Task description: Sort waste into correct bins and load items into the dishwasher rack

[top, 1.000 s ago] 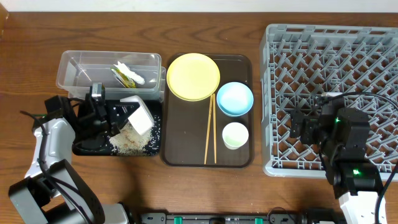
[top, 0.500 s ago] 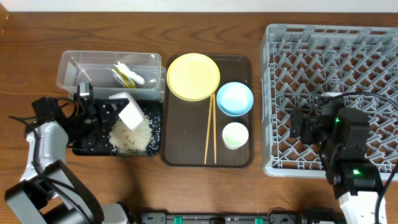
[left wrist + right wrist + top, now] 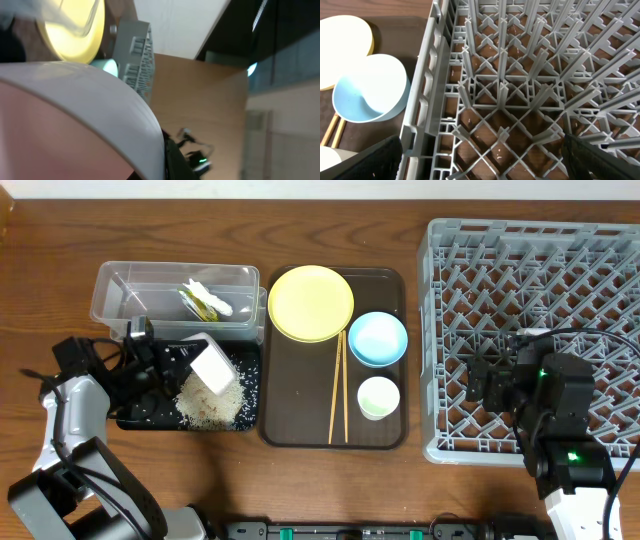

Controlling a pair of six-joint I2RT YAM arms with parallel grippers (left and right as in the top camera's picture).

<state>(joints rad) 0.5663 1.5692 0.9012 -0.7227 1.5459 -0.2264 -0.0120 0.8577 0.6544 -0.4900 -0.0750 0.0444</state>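
The robot's left gripper should turn the white bowl upright next, then carry it down onto the brown tray beside the chopsticks, where the tray lies [image 3: 298, 390] bare.
My left gripper [image 3: 172, 361] is shut on the rim of the white bowl [image 3: 213, 366], which hangs tipped on its side over the black tray [image 3: 134, 415]. A heap of white rice [image 3: 208, 404] lies in that tray below the bowl. In the left wrist view the white bowl [image 3: 75, 100] fills the lower left. The green-and-orange wrapper [image 3: 205, 301] lies in the clear tub [image 3: 118, 277]. Yellow plate [image 3: 311, 302], blue bowl [image 3: 378, 338], pale cup [image 3: 379, 397] and chopsticks [image 3: 338, 385] rest on the brown tray [image 3: 298, 405]. My right gripper [image 3: 484, 380] stands open over the grey rack [image 3: 530, 260], nothing between its fingers.
The rack's upright pegs [image 3: 502, 65] rise just ahead of the right gripper [image 3: 485, 162], with its side wall [image 3: 422, 95] to the left and the blue bowl [image 3: 367, 95] beyond that wall. Loose rice grains dot the black tray around the heap.
The left arm has drawn back to the left and the tipped white bowl has shifted up and left over the black tray. The rice heap lies as before. The right arm is still.
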